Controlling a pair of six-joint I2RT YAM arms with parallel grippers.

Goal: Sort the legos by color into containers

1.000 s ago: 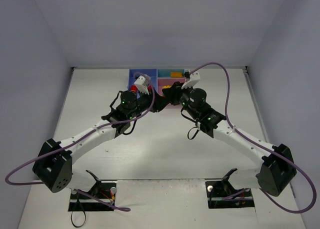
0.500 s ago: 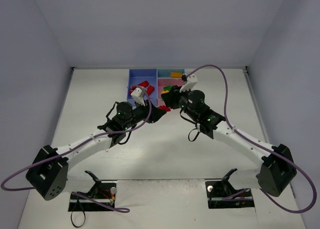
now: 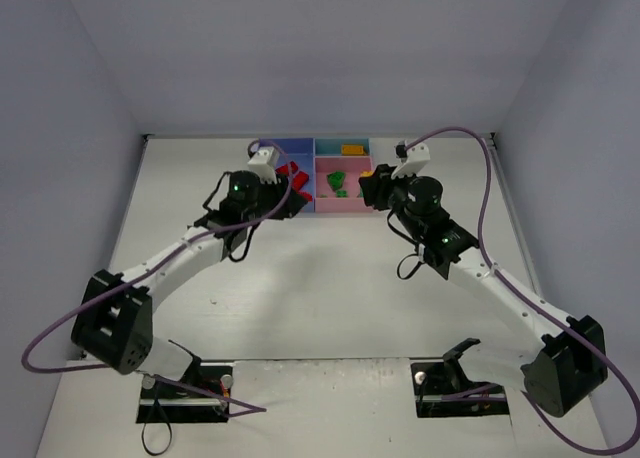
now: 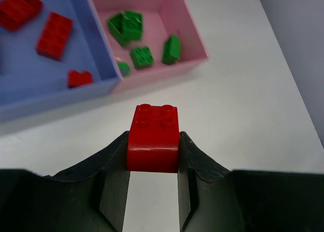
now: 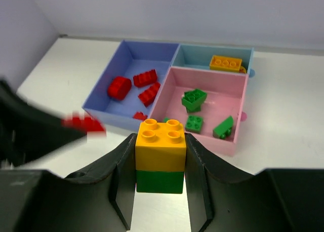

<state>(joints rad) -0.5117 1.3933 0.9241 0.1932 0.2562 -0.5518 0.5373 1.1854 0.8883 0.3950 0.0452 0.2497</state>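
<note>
My left gripper has the blue tray (image 4: 61,66) outward of it, so next it will move outward over that tray and release the red lego among the other reds.
My left gripper (image 4: 153,146) is shut on a red lego (image 4: 153,138), held above the white table just in front of the containers. A two-brick stack, yellow on green (image 5: 160,161), sits clamped in my shut right gripper (image 5: 160,158), also short of the trays. The blue tray (image 5: 129,65) holds several red legos (image 5: 146,78). Green legos (image 5: 194,99) lie in the pink tray (image 5: 223,98). An orange brick (image 5: 226,63) lies in the narrow teal tray (image 5: 195,57). From above, the left gripper (image 3: 298,204) and the right gripper (image 3: 368,186) flank the tray cluster's front.
The joined trays (image 3: 335,206) stand at the back centre of the table, near the rear wall. Side walls close the table in on the left and right. Purple cables (image 3: 470,138) loop from both wrists.
The two grippers, close together a second ago, have pulled apart. The left one has swung left with the red lego, the right one to the right with the yellow-green stack.
</note>
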